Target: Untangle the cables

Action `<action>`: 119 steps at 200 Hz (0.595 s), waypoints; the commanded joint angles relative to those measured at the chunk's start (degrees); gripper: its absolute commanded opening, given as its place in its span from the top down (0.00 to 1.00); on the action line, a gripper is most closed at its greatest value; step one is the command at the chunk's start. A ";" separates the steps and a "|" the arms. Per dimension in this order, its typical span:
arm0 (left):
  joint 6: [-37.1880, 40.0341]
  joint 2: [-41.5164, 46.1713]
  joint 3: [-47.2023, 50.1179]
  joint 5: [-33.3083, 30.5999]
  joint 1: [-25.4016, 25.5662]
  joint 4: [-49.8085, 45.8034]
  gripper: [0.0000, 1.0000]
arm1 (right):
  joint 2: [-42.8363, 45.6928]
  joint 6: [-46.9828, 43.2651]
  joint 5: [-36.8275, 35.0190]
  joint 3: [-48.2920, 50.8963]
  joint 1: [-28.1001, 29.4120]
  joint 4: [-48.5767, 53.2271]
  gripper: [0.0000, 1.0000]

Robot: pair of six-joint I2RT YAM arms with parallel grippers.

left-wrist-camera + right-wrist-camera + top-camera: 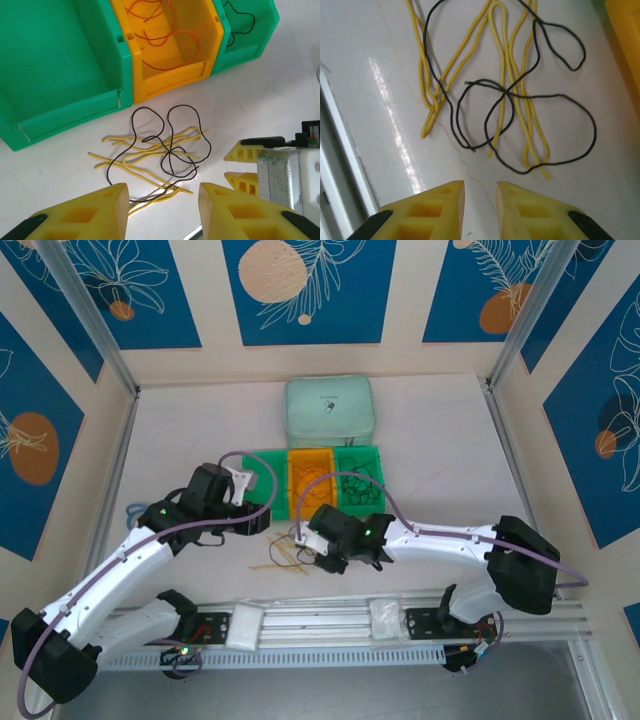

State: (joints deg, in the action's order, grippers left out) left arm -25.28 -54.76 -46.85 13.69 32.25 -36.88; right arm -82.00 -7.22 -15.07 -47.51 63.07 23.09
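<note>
The loop is on top of the yellow cables, so I need to move my right gripper down and across next, onto the closest bend of the black loop (495, 151).
A tangle of cables lies on the white table: one black cable (172, 150) looped over several yellow cables (145, 156), also seen as the black cable (520, 100) and yellow cables (505, 75). In the top view the tangle (280, 558) sits between the two grippers. My left gripper (161, 195) hovers just short of the tangle's near end, open, with nothing between its fingers. My right gripper (480, 192) stands beside the tangle with a narrow gap between its jaws, nothing in it. Orange-red cables (165, 45) lie in the orange bin, a black cable (240, 22) in the right green bin.
Three bins stand side by side behind the tangle: a green bin (60, 75) with nothing in it, an orange bin (207, 60) and a second green bin (250, 47). A pale green pouch (330, 410) lies farther back. The right gripper's yellow fingers (245, 150) are close to the left gripper.
</note>
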 commanded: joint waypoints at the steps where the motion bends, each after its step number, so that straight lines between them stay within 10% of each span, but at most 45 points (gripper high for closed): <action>1: -0.54 0.53 1.10 1.85 -0.85 1.17 0.59 | -1.35 -3.11 -1.74 1.19 0.38 -3.57 0.75; 119: 1.40 -2.32 2.44 5.02 -2.90 3.92 0.59 | -7.02 -6.89 -4.80 -1.64 1.51 -5.82 0.75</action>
State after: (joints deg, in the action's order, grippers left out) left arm -25.04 -56.55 -45.43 16.78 30.26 -34.02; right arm -87.26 -11.60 -18.24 -47.24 64.10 19.55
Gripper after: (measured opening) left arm 0.412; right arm 0.250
